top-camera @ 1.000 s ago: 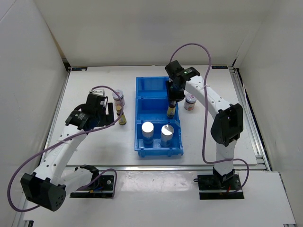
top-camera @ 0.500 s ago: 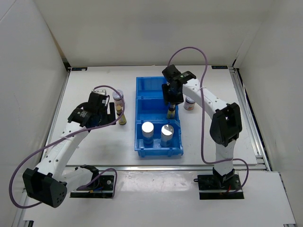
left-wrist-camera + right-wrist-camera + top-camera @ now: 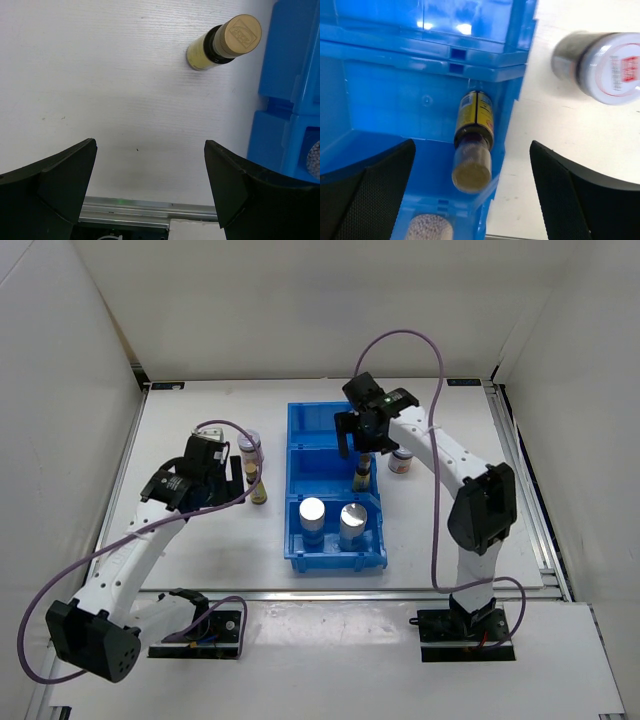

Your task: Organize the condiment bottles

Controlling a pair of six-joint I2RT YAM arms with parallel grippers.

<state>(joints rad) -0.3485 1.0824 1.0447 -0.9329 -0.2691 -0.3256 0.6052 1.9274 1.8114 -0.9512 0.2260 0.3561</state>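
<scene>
The second amber bottle's cap (image 3: 251, 470) (image 3: 239, 36) needs to come between my left gripper's open fingers, so my left gripper should first move away from my base toward the blue bin.
In the top view the blue bin (image 3: 300, 455) holds two silver-lidded shakers (image 3: 313, 510) (image 3: 353, 515) in its near compartment. An amber bottle (image 3: 361, 477) stands in the middle compartment against the right wall. My right gripper (image 3: 363, 445) hangs open just above it, fingers on either side and not touching. The right wrist view shows that bottle (image 3: 472, 150) between the spread jaws of the right gripper (image 3: 471, 146). My left gripper (image 3: 232, 475) is open and empty beside a second amber bottle (image 3: 258, 490), which also shows in the left wrist view (image 3: 225, 42), ahead of the left gripper (image 3: 150, 170).
One white-lidded jar (image 3: 403, 460) stands on the table right of the bin, seen also from the right wrist (image 3: 607, 65). Another white-lidded jar (image 3: 250, 447) stands left of the bin behind the left gripper. The bin's wall (image 3: 295, 75) lies right of the left gripper.
My right gripper has opened and let go of the amber bottle, which now stands in the bin's middle compartment. The left arm has barely moved.
</scene>
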